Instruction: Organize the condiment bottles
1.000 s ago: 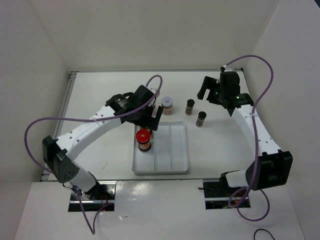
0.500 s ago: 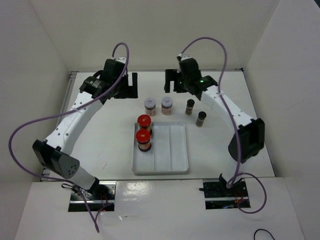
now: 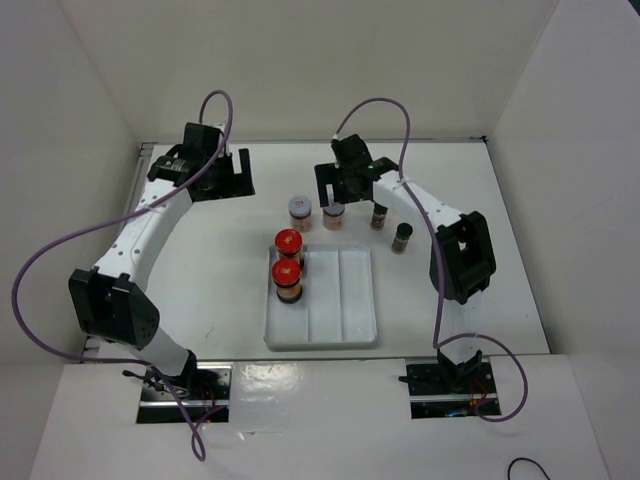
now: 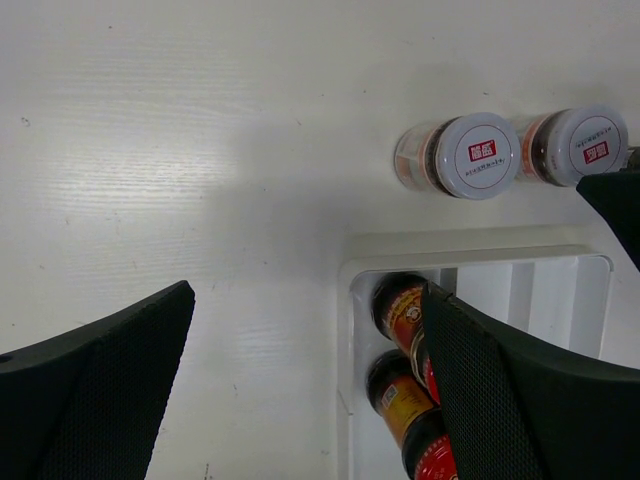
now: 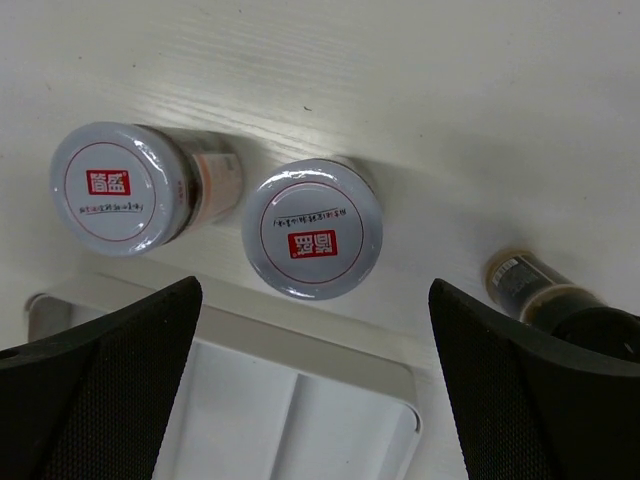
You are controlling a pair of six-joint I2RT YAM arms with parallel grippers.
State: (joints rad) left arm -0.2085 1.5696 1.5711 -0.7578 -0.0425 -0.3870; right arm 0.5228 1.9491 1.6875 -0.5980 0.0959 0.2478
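The robot should next lower its right gripper's open fingers around the lid of the white-lidded jar nearer the dark jars, as gaps on both sides of that jar leave the fingers room.
Two red-lidded condiment bottles [image 3: 288, 242] [image 3: 286, 272] stand in the left compartment of the white tray [image 3: 345, 335], also seen in the left wrist view [image 4: 400, 305] [image 4: 398, 392]. Two white-lidded jars [image 3: 300, 207] [image 3: 334, 212] stand just behind the tray. Two dark jars [image 3: 380, 213] [image 3: 402, 238] stand to their right. My left gripper [image 3: 228, 180] [image 4: 310, 385] is open and empty at the back left. My right gripper [image 3: 335, 192] [image 5: 315, 390] hangs open above the right white-lidded jar [image 5: 312, 228], with the other [image 5: 125, 187] to its left.
The tray's middle and right compartments [image 5: 300, 420] hold nothing. A dark jar [image 5: 540, 290] lies near my right finger [image 5: 540, 390] in the right wrist view. White walls close in the table at the back and both sides.
My left gripper has drawn back from the tray's far end to the back left, uncovering the second red-lidded jar. My right arm has swung left, from the back right to over the white-lidded jars.
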